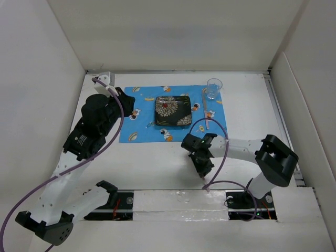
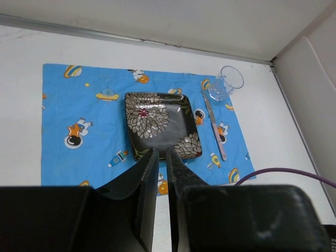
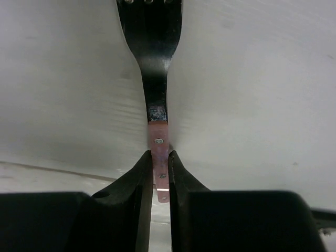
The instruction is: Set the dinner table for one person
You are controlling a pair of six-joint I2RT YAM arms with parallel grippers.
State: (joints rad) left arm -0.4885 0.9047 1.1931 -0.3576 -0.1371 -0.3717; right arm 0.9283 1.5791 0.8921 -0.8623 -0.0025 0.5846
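The part of the placemat opposite the knife lies outward, to the left in the top view. Next, my right gripper moves over that part of the placemat and releases the fork [image 3: 158, 144].
My right gripper [image 1: 203, 170] hangs low over the near part of the white dinner table [image 1: 157, 163], shut on the pink handle of a fork [image 3: 158, 144]. The fork's dark head sticks out beyond the fingertips over the white surface. My left gripper [image 2: 162, 153] is slightly open with nothing between its fingers. It hovers high at the left, looking down on a blue cartoon-print placemat [image 2: 73, 152]. On the placemat [image 1: 142, 128] sit a dark square flower-patterned plate [image 1: 172, 111], a knife [image 1: 206, 113] to the plate's right, and a clear glass [image 1: 213, 88] at the back right corner.
White walls close in the table at the back and on both sides. A taped strip [image 1: 184, 199] runs along the near edge between the arm bases. Purple cables [image 1: 223, 152] loop from both arms. The right arm's elbow [image 1: 275, 160] stands at the right.
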